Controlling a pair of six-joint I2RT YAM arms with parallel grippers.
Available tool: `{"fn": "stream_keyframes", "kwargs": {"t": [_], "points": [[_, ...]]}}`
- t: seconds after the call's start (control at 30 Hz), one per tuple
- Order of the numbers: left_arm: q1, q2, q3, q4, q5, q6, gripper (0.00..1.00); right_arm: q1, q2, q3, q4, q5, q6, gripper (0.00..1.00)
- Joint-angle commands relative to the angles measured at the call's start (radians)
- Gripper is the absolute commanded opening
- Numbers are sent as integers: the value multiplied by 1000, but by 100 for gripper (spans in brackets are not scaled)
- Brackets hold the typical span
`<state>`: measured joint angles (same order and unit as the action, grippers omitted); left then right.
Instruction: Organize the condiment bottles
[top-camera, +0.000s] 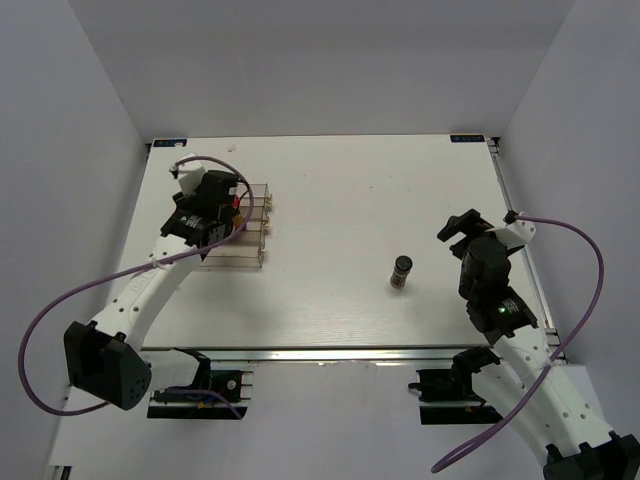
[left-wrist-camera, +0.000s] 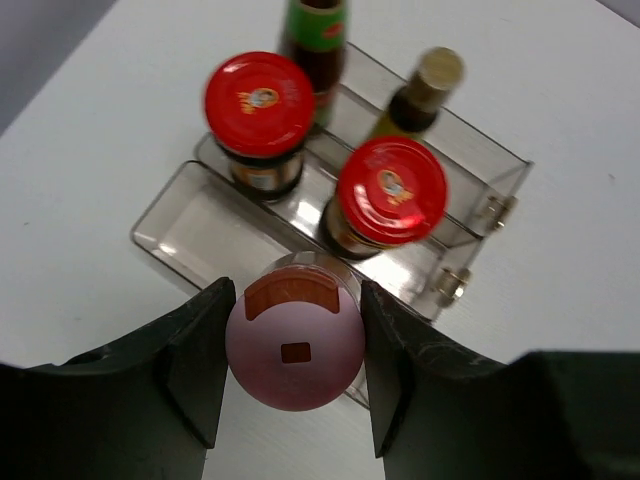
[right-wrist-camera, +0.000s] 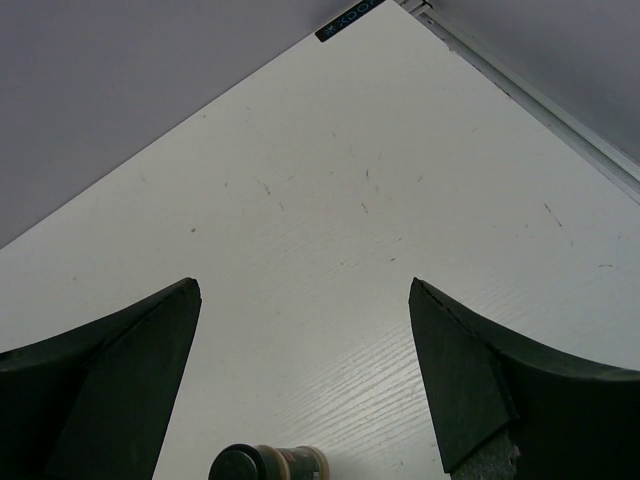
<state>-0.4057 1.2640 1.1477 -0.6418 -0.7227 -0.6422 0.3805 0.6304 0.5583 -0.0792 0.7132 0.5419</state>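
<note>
I will move my left gripper down and toward the left in the wrist view next, because the lowest shelf's empty end (left-wrist-camera: 196, 226) is below and to that side.
In the left wrist view my left gripper (left-wrist-camera: 295, 290) is shut on the pink-capped bottle (left-wrist-camera: 295, 350) and holds it upright over the lowest tier of the clear rack (left-wrist-camera: 190, 225). Two red-lidded jars (left-wrist-camera: 260, 105) (left-wrist-camera: 392, 190) stand on the middle tier. The green-labelled bottle (left-wrist-camera: 315, 40) and the slim yellowish bottle (left-wrist-camera: 420, 95) stand on the top tier. The dark-capped bottle (top-camera: 401, 271) stands alone on the table, also low in the right wrist view (right-wrist-camera: 265, 464). My right gripper (right-wrist-camera: 302, 290) is open and empty, just right of that bottle in the top view (top-camera: 458, 228).
The rack (top-camera: 252, 262) sits at the table's left side under the left gripper (top-camera: 228, 218). White walls enclose the table on three sides. A metal rail (top-camera: 340, 352) runs along the near edge.
</note>
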Motion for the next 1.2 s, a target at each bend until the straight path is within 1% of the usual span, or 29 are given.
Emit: {"fn": "stream_keyframes", "kwargs": {"t": [0.0, 0.03, 0.13, 0.23, 0.27, 0.4, 0.5, 0.63, 0.77, 0.9, 0.93, 1.0, 1.1, 1.17], "points": [[71, -48, -20, -32, -81, -66, 28, -6, 0, 6, 33, 45, -11, 89], [127, -48, -23, -32, -64, -74, 28, -6, -1, 3, 35, 46, -11, 89], [209, -55, -43, 30, -38, -53, 26, -8, 2, 3, 36, 46, -20, 89], [244, -54, -63, 80, -11, -13, 26, -8, 2, 0, 35, 54, -19, 89], [249, -48, -71, 94, -6, 12, 26, -8, 2, -3, 35, 57, -19, 89], [277, -3, -65, 76, -17, 0, 26, -11, 2, -8, 39, 61, -23, 89], [307, 11, -104, 129, 6, 21, 26, -12, 12, -8, 42, 57, -26, 89], [347, 40, -129, 145, 37, 22, 26, -12, 28, -6, 48, 45, -36, 89], [352, 61, -158, 206, 54, 44, 26, -14, 48, -6, 55, 35, -42, 89], [357, 100, -171, 220, 59, 59, 28, -14, 49, -3, 55, 22, -43, 89], [358, 124, -161, 214, 55, 55, 29, -12, 49, -6, 56, 17, -43, 89], [358, 144, -155, 202, 54, 52, 35, -14, 45, -3, 55, 9, -46, 89], [358, 170, -154, 199, 52, 47, 36, -14, 37, 2, 56, -30, -59, 89], [360, 179, -154, 197, 55, 47, 42, -12, 37, 9, 47, -61, -66, 89]]}}
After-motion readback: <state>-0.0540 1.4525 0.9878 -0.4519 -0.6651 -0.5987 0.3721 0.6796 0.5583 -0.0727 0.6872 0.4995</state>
